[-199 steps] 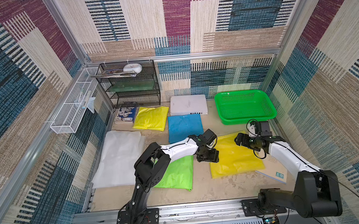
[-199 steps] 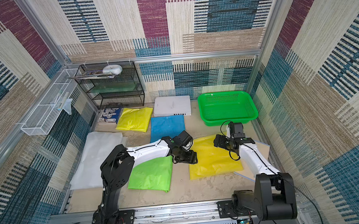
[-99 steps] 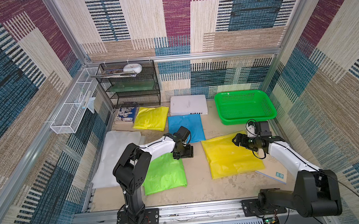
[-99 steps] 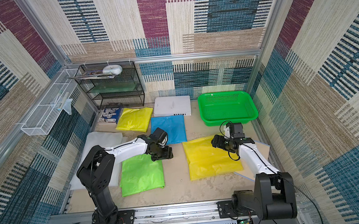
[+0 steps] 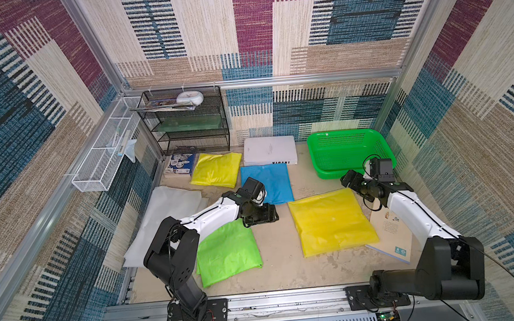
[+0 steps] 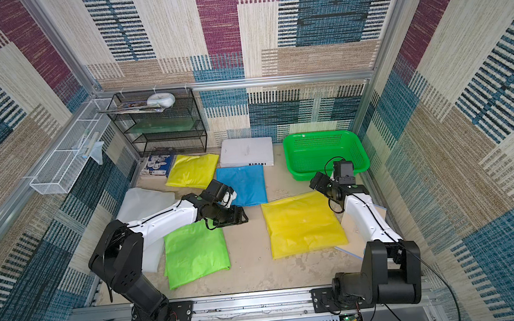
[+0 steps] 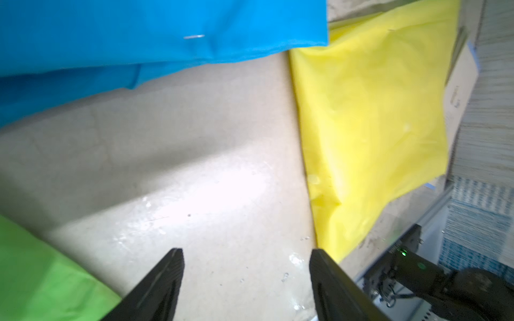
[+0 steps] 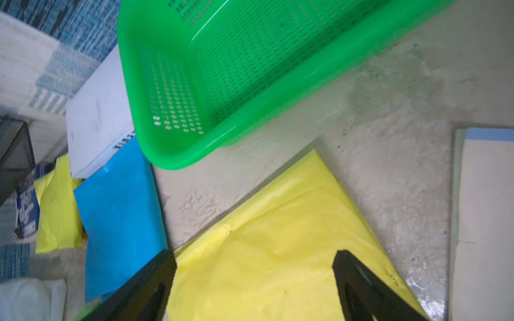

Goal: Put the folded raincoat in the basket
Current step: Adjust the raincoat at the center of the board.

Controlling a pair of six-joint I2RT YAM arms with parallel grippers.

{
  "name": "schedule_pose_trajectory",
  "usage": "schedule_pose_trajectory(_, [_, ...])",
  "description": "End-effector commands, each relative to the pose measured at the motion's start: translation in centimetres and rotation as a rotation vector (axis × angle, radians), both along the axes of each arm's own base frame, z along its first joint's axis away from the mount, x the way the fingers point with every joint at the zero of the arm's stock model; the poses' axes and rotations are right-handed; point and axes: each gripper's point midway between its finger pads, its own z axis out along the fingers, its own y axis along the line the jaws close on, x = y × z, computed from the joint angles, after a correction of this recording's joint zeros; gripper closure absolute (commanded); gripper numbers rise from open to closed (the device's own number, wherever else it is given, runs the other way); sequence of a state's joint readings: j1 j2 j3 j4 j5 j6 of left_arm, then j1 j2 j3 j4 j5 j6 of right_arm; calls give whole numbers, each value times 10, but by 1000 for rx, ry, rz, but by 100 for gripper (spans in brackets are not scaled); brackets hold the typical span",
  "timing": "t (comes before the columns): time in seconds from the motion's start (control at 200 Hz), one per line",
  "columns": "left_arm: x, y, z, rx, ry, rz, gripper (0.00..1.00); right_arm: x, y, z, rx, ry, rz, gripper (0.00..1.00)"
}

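The basket's near rim (image 5: 336, 176) (image 8: 278, 107) lies just outward of my right gripper, so I should move it outward past the raincoat's far corner and close on that rim.
A large yellow folded raincoat (image 5: 329, 221) lies flat on the table right of centre in both top views, also (image 6: 302, 222). The green lattice basket (image 5: 327, 175) stands empty at the back right, just beyond it. My right gripper (image 5: 347, 180) hovers open over the raincoat's far corner; in the right wrist view its gripper (image 8: 254, 255) has yellow plastic (image 8: 250, 264) below and nothing pinched. My left gripper (image 5: 274, 216) is open over bare table, left of the raincoat. In the left wrist view the gripper (image 7: 246, 253) holds nothing.
Other folded raincoats lie around: lime green (image 5: 227, 251), blue (image 5: 266, 183), smaller yellow (image 5: 216, 169), and white (image 5: 167, 215). A white box (image 5: 270, 149) sits beside the basket. A booklet (image 5: 391, 235) lies under the right arm. A black mesh rack (image 5: 192, 122) and a white wire basket (image 5: 102, 158) stand at the back left.
My left gripper drew back left off the yellow raincoat's edge, then came slightly right again. The lime raincoat shifted left and the yellow one settled flat. The right gripper rose and moved towards the basket.
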State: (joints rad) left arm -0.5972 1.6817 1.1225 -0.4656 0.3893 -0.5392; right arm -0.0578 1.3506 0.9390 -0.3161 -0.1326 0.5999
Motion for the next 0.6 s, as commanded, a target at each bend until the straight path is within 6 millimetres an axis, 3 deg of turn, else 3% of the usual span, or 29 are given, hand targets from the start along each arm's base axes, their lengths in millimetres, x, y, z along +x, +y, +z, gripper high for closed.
schedule_pose_trajectory(0.0, [-13,-11,14,-53,8,-58,24,17,-18,6,86,-23,-146,7])
schedule_pose_trajectory(0.185, [-30,-5,27,-64,-12,-72,24,50,-32,10,157,-34,-226,8])
schedule_pose_trajectory(0.331, [-43,5,32,-68,-19,-64,23,70,-46,0,219,-17,-311,11])
schedule_pose_trajectory(0.596, [-60,25,38,-35,-39,-50,23,91,-51,-27,302,36,-395,19])
